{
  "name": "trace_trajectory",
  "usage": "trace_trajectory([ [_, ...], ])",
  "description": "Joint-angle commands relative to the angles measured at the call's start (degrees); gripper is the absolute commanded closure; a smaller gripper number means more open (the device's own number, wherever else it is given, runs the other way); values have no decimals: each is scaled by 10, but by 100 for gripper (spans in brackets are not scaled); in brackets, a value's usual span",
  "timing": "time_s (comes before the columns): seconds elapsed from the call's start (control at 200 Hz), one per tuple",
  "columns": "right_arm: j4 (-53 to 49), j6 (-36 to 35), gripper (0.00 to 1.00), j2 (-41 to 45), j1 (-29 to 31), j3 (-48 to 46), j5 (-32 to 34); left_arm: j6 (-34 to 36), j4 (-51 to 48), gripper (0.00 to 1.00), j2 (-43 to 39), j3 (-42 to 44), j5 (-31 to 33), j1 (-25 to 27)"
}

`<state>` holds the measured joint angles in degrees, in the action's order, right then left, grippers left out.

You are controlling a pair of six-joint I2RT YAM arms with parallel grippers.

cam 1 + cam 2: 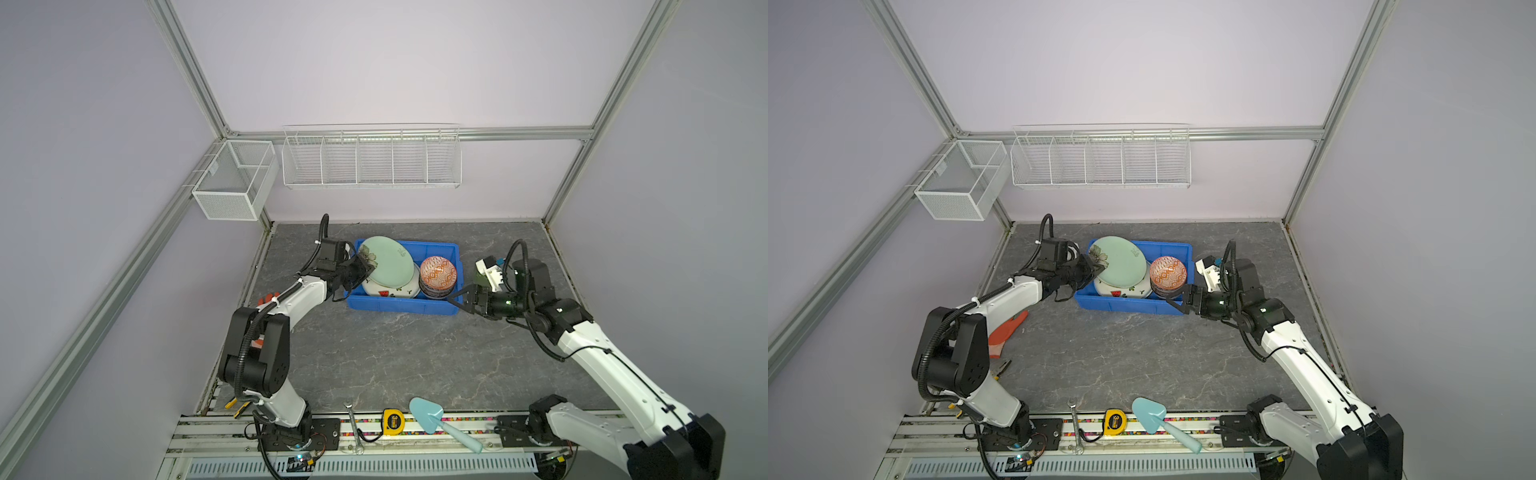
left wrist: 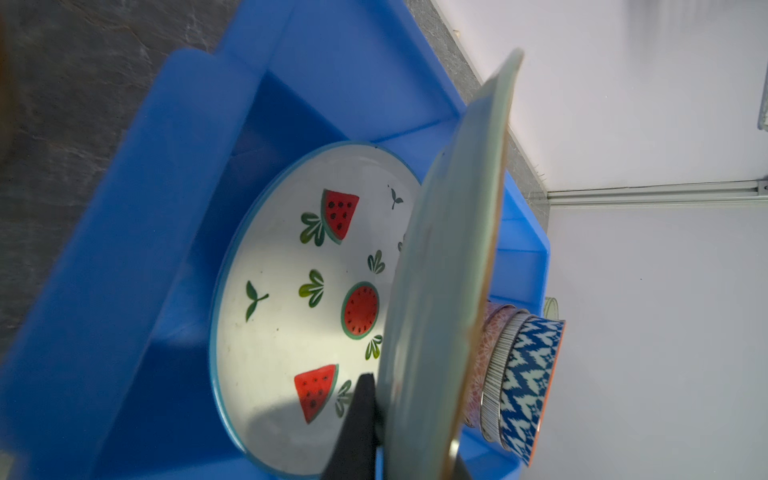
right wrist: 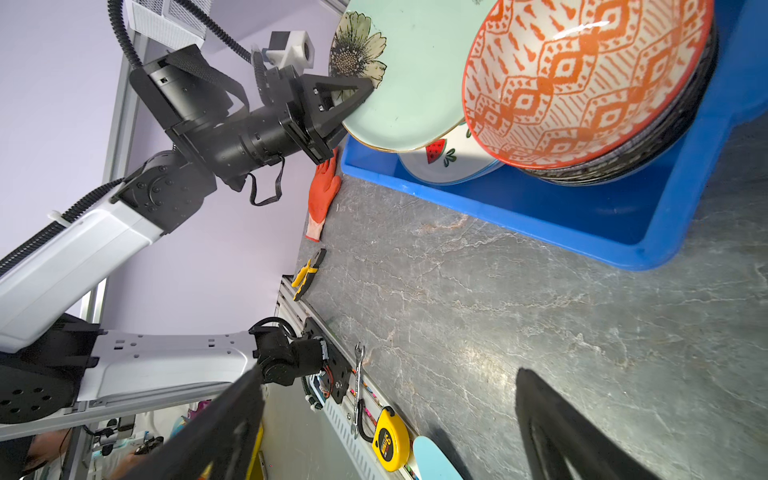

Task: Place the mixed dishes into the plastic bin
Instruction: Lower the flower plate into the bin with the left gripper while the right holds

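The pale green plate hangs tilted, so my left gripper should lower toward the watermelon plate and release its rim.
The bright-blue plastic bin (image 1: 399, 308) (image 1: 1129, 306) stands at the back middle of the table. My left gripper (image 1: 360, 266) (image 1: 1093, 266) (image 2: 411, 449) is shut on the rim of the pale green plate (image 1: 386, 259) (image 2: 449, 249) (image 3: 411, 83). That plate hangs tilted over the watermelon plate (image 1: 390, 291) (image 2: 282, 316) lying in the bin's left half. An orange-white bowl (image 1: 437, 272) (image 3: 582, 79) tops a stack of bowls in the right half. My right gripper (image 1: 459, 297) (image 1: 1177, 297) (image 3: 390, 374) is open and empty by the bin's front right corner. A greenish cup (image 1: 478, 277) shows partly behind it.
An orange glove (image 1: 1007, 332) and pliers (image 1: 1000, 368) lie at the left by my left arm. A wrench (image 1: 353, 424), yellow tape measure (image 1: 393, 422) and light-blue trowel (image 1: 432, 415) sit along the front rail. White wire baskets (image 1: 370, 160) (image 1: 235, 178) hang on the walls.
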<state>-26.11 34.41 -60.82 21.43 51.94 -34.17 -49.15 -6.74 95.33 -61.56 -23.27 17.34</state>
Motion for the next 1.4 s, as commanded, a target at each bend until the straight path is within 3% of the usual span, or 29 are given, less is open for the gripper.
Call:
trace_trajectory([
  [0.0,-14,-13,6,12,-6,10,-8,11,78,100,4,-35,-24,-1],
  [0.34,-15,-15,8,17,-11,-1,-8,28,84,100,28,-25,-24,0],
  [0.8,-13,-9,8,23,-14,-12,-4,31,93,86,37,-5,-17,0],
  [1.395,-13,-11,8,28,-18,-12,-7,38,84,75,41,6,-8,0],
])
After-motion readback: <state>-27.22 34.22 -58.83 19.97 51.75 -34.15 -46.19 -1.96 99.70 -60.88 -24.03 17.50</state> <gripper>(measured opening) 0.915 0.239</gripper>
